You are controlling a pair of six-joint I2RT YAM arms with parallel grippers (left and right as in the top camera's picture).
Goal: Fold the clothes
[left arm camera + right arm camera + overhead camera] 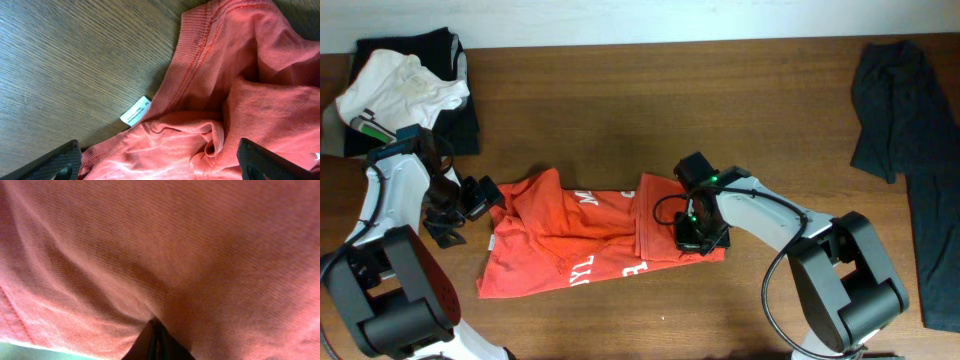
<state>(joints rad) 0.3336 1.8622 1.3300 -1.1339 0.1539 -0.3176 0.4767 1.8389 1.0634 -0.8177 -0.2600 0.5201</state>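
Observation:
My left gripper moves down onto the raised folds at the upper left part of the red shirt (pixel 192 55) next, since it is still open and empty and that end of the shirt still needs folding.
The red-orange T-shirt (pixel 575 235) lies crumpled and partly folded at the table's middle, with bits of white lettering showing. My left gripper (pixel 480 197) is open at the shirt's left edge. In the left wrist view its fingers (pixel 160 167) straddle the stitched hem (pixel 192 55), near a white label (pixel 135 111). My right gripper (pixel 697 235) sits on the shirt's right edge, where a flap is folded over. In the right wrist view the red fabric (pixel 165 245) fills the frame and the fingers (pixel 157 342) are shut on it.
A white T-shirt (pixel 400 85) lies on a dark garment (pixel 460 60) at the back left corner. Another dark grey garment (pixel 905 120) lies along the right side. The wooden table (pixel 620 100) shows behind the shirt.

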